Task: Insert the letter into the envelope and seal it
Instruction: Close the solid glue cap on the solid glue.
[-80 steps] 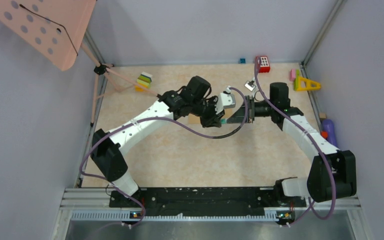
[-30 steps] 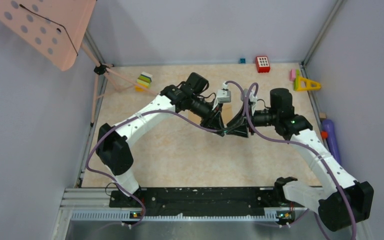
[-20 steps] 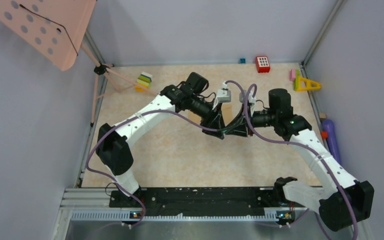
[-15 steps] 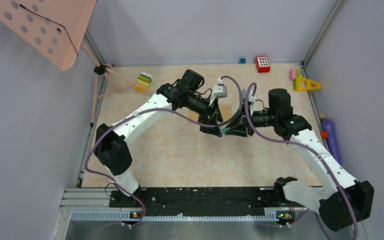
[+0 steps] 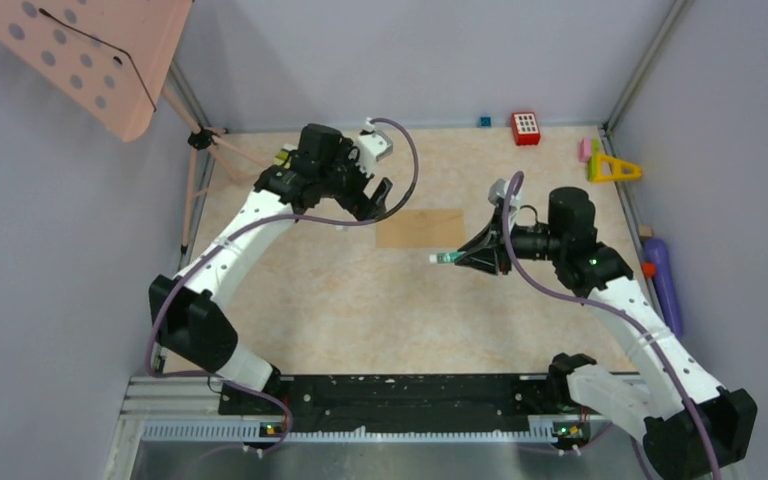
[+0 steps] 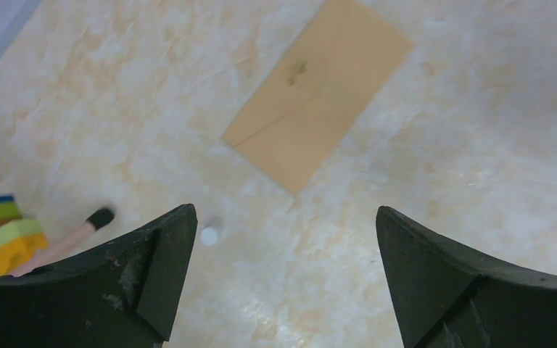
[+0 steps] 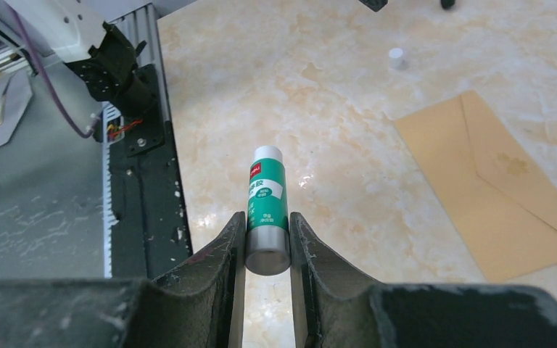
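The small white cap (image 6: 209, 235) is well below my open fingers, so my left gripper will move away from the envelope (image 5: 418, 228) and go down to the cap next.
The tan envelope (image 5: 418, 228) lies flat mid-table, its pointed flap folded down (image 6: 319, 90) (image 7: 500, 196). The letter is hidden in every view. My right gripper (image 5: 460, 256) (image 7: 267, 217) is shut on a green glue stick (image 7: 267, 206) (image 5: 446, 258), held level just in front of the envelope's near right corner, with its white end pointing left. My left gripper (image 5: 375, 195) (image 6: 284, 217) hangs open and holds nothing, above the table left of the envelope. A small white cap (image 6: 209, 235) (image 7: 397, 56) lies on the table near it.
A pink perforated board (image 5: 80, 60) on a stand fills the far left corner, with a striped block (image 5: 288, 160) by its foot. A red block (image 5: 526, 127), a yellow triangle (image 5: 612, 168) and a purple bottle (image 5: 660, 265) sit along the back and right edges.
My left gripper opened and swung back and left, away from the right gripper, uncovering the envelope. The right gripper stays shut on the glue stick and has shifted slightly.
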`<state>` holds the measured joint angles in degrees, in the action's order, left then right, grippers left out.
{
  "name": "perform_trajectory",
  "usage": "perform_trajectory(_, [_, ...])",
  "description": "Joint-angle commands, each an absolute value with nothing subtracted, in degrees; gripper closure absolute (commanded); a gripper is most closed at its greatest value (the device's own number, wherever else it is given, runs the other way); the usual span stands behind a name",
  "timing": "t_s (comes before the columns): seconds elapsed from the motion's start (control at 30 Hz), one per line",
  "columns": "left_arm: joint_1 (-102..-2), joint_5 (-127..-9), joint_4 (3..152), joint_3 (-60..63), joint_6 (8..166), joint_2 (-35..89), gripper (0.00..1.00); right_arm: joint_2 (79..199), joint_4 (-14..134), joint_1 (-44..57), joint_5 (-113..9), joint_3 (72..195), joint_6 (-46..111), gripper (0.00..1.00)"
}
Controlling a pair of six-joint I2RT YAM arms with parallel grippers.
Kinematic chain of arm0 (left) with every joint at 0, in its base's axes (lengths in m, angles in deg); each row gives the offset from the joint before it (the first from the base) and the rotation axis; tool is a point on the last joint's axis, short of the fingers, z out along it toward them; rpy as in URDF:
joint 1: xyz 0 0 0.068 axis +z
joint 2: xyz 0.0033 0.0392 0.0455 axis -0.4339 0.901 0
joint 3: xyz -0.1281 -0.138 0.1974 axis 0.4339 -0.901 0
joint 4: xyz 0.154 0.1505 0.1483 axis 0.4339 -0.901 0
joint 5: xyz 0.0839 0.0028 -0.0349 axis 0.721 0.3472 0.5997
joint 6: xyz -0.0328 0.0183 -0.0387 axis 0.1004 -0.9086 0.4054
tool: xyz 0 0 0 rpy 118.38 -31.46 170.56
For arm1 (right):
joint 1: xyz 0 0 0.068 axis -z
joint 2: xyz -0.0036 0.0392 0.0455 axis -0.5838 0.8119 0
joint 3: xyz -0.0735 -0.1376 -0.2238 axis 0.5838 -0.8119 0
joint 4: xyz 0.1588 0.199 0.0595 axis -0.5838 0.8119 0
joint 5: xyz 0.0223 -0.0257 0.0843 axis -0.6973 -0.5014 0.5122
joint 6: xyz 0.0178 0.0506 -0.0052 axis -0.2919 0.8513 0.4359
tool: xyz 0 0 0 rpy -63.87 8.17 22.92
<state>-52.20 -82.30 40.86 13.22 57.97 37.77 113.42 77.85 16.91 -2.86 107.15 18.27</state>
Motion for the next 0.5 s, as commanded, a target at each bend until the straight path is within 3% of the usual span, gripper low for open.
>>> perform_trajectory(0.0, [-49.88,-65.47,36.6,12.45,54.57,44.0,0.02,110.36,72.67,18.8,-7.12,104.88,20.38,1.0])
perform_trajectory(0.27, [-45.24,-60.57,34.9,14.28,51.91,53.59,0.02,109.05,72.33,19.62,-7.03,103.15,17.57,1.0])
perform_trajectory(0.47, [-44.35,-60.41,35.18,15.09,51.5,58.28,0.08,108.92,72.16,19.66,-6.85,102.39,16.93,1.0])
